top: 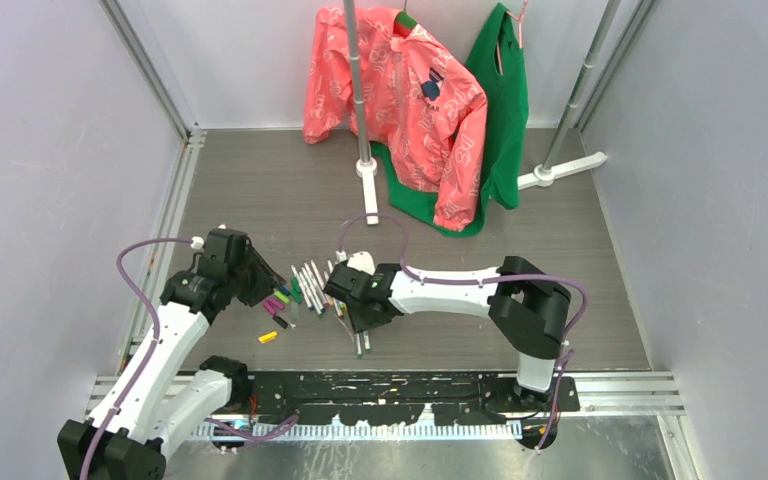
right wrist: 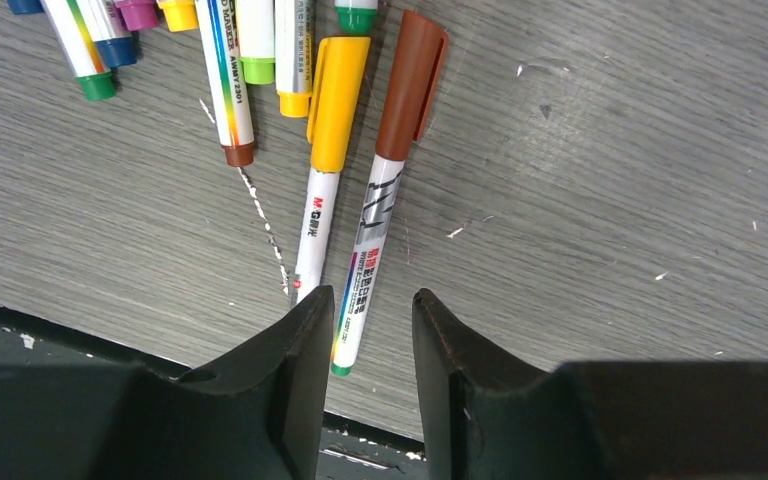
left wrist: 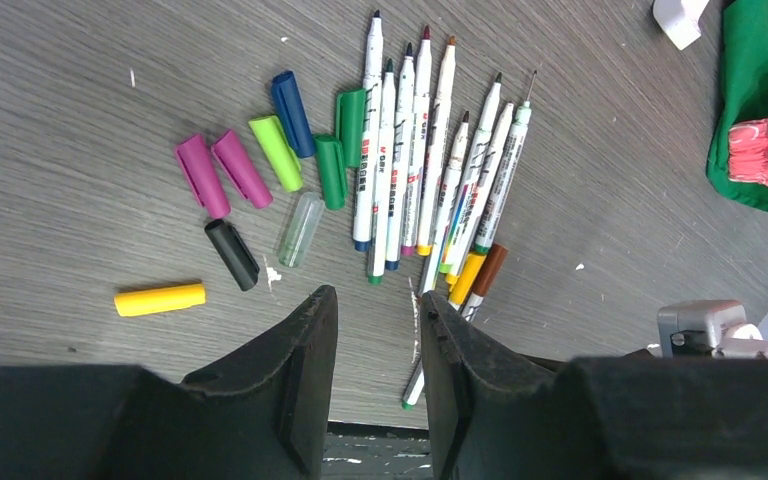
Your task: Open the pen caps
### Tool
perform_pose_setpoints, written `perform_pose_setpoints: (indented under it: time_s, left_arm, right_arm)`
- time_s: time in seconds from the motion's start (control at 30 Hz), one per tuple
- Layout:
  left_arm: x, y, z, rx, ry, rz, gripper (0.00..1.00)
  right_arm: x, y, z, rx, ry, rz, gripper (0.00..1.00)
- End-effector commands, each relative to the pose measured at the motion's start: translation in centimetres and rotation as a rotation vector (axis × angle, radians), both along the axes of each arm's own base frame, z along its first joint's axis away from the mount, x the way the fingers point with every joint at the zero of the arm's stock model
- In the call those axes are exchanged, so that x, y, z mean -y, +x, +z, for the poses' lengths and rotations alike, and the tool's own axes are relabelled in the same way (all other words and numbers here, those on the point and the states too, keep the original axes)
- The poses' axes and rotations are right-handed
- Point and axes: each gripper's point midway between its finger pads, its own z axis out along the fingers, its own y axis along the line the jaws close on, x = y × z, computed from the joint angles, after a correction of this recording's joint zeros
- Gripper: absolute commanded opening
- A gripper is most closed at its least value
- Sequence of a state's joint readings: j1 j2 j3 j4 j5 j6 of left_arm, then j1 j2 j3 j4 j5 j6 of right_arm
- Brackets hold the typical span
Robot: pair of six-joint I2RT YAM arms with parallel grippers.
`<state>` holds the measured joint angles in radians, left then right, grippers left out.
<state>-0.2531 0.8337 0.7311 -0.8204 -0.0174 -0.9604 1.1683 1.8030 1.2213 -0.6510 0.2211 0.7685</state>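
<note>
My right gripper is still above the pen with its fingers open, so next I need to move it down onto the printed part [top: 366, 337] [right wrist: 361, 288] of the brown-capped pen's white body.
Several uncapped pens [left wrist: 400, 150] with white barrels lie fanned on the grey table. Loose pen caps lie to their left: two magenta [left wrist: 222, 172], lime [left wrist: 276, 152], blue [left wrist: 292, 99], two green [left wrist: 332, 170], clear [left wrist: 300, 229], black [left wrist: 232, 254] and yellow [left wrist: 160, 298]. Two pens still wear caps, one yellow [right wrist: 338, 100] and one brown [right wrist: 410, 85]. My left gripper [left wrist: 378, 305] is open and empty, near the pens' lower ends. My right gripper [right wrist: 370, 305] is open, and the brown-capped pen's tail [right wrist: 355, 320] lies just below its fingertips. The top view shows both grippers, left [top: 260, 285] and right [top: 355, 305], flanking the pens [top: 310, 285].
A pink jacket [top: 400, 100] and a green garment [top: 505, 110] hang from a rack at the back, whose poles and white feet [top: 368, 185] stand on the table. The black front rail [top: 410, 385] lies close in front of both grippers. White walls enclose both sides.
</note>
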Motion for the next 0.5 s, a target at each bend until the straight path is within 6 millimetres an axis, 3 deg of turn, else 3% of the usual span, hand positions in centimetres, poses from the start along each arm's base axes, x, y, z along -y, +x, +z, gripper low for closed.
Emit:
perform_pose_setpoints:
  time_s: [0.0,0.47]
  left_arm:
    - [0.5,1.1,2.1,0.074,-0.017,-0.025,0.37]
    - [1.0,0.8,1.6,0.066,-0.038,-0.043,0.37]
  right_arm:
    - [-1.7,0.9,1.1,0.039,0.056,-0.037,0.4]
    - [-2.0,-0.3,-2.0,0.009,0.031,-0.053,0.4]
